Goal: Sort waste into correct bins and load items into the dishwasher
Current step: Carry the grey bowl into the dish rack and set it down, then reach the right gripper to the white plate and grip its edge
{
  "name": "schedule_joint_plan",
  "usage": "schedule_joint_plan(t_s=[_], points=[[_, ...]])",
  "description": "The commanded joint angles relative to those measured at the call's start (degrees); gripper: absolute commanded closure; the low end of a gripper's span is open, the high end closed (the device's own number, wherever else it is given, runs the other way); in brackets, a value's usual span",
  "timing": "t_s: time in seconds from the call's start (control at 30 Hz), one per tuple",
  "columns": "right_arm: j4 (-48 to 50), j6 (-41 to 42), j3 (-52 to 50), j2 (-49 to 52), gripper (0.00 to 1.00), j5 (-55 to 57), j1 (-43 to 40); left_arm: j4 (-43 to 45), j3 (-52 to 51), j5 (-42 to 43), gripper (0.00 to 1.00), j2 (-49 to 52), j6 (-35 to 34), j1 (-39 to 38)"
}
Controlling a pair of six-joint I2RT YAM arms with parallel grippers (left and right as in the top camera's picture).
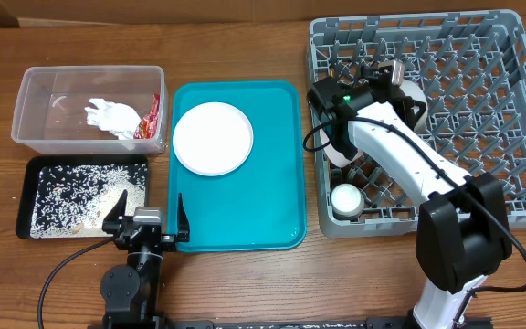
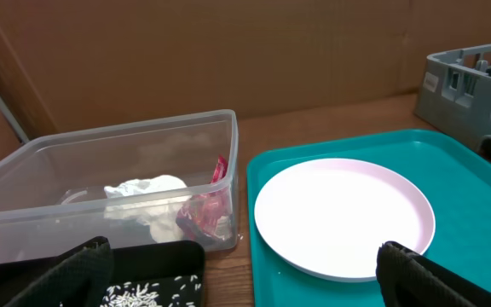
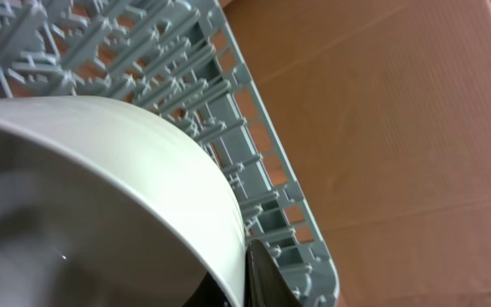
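Observation:
My right gripper should lower into the grey rack (image 1: 482,119) beside the other white dish and release the bowl's rim, as the bowl already hangs over the rack's wires.
My right gripper (image 1: 395,78) is shut on the rim of a white bowl (image 1: 412,94) over the back-left part of the grey dishwasher rack (image 1: 482,119). In the right wrist view the bowl (image 3: 101,188) fills the left, and one dark finger (image 3: 267,277) presses its rim above the rack's lattice wall (image 3: 254,170). A small white cup (image 1: 346,199) stands in the rack's front-left corner. The white plate (image 1: 212,137) lies on the teal tray (image 1: 281,201). My left gripper (image 1: 147,219) is open and empty at the tray's front-left edge, its fingers (image 2: 424,277) wide apart short of the plate (image 2: 339,217).
The clear tub (image 1: 35,110) at the back left holds a crumpled napkin (image 1: 108,116) and a red wrapper (image 1: 151,117). In front of it the black tray (image 1: 35,196) carries loose rice (image 1: 80,196). Another white dish (image 1: 341,151) shows partly under my right arm.

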Motion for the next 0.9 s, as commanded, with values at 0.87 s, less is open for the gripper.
schedule_joint_plan(t_s=[0.87], points=[[-0.28,2.03,-3.96,-0.13,0.96,-4.79,3.34,0.00,-0.24,0.83,0.00,-0.55,1.09,0.22]])
